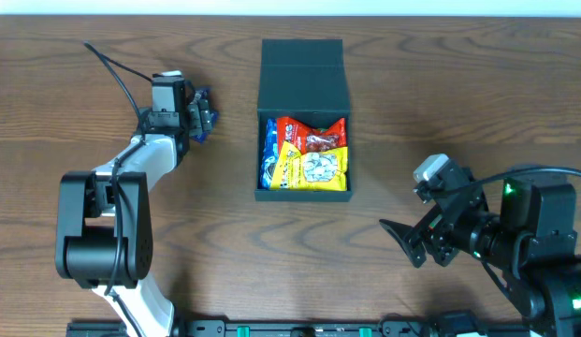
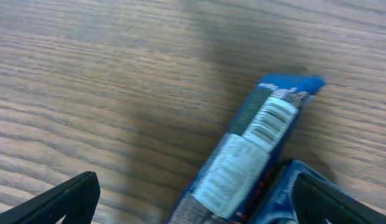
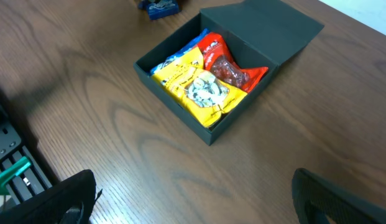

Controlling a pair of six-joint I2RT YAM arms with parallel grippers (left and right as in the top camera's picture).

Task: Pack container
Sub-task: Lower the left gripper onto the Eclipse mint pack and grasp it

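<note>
The near end of the dark blue snack packet already lies between the wide-open fingers of my left gripper, so I should move that gripper down onto it.
The dark teal-green container (image 1: pixel 304 75) stands at the table's middle with its flap lid open to the far side; it also shows in the right wrist view (image 3: pixel 267 31). Inside lie a yellow packet (image 1: pixel 313 168), a red packet (image 1: pixel 309 134) and a blue packet (image 1: pixel 268 154). A blue snack packet (image 2: pixel 255 146) lies on the wood between the wide-open fingers of my left gripper (image 2: pixel 196 202), left of the container (image 1: pixel 202 117). My right gripper (image 1: pixel 402 241) is open and empty, right of and nearer than the container.
The wooden table (image 1: pixel 440 94) runs to a pale far edge. A black rail (image 1: pixel 299 328) lies along the near edge. The blue packet shows far off in the right wrist view (image 3: pixel 160 7).
</note>
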